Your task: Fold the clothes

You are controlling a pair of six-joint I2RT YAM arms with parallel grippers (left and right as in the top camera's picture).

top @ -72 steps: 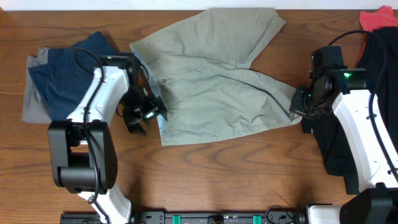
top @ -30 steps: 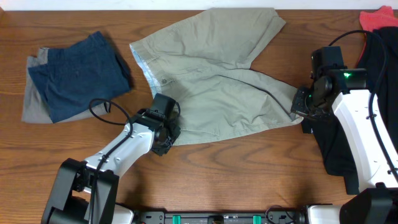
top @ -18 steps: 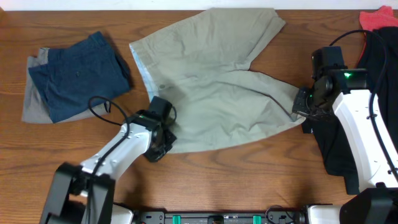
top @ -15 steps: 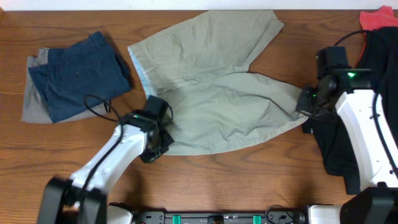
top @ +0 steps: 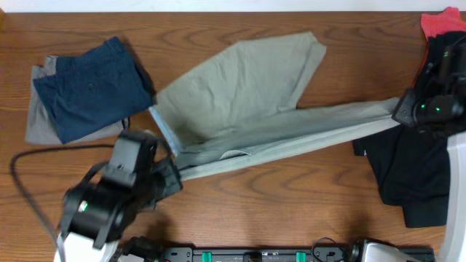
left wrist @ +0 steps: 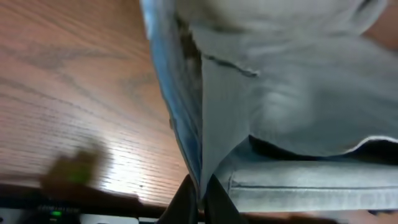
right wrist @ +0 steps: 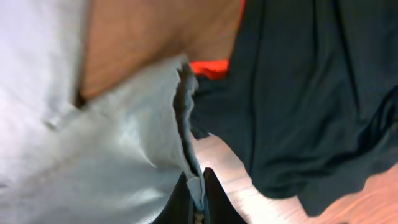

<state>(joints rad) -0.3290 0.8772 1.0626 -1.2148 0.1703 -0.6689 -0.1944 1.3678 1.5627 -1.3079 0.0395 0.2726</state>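
The left gripper has to carry the khaki-beige shorts' pinched edge outward over their far waistband corner by the navy shorts, then lower it and let it go, because that corner lies flat.
The khaki-beige shorts hang stretched between both grippers, pulled into a long taut band across the table's middle, with one leg still lying flat toward the back. My left gripper is shut on the waistband edge; in the left wrist view its jaws pinch the pale blue-lined hem of the shorts. My right gripper is shut on the opposite end; the right wrist view shows its jaws clamped on a fold of the shorts.
Folded navy shorts lie on a grey piece at the back left. A black garment sprawls under the right arm, with a red part at the back right corner. Bare wood runs along the front.
My left gripper has shut on the waistband and risen toward the front left. The right gripper has moved right and up. The shorts went from lying spread to stretched taut between them.
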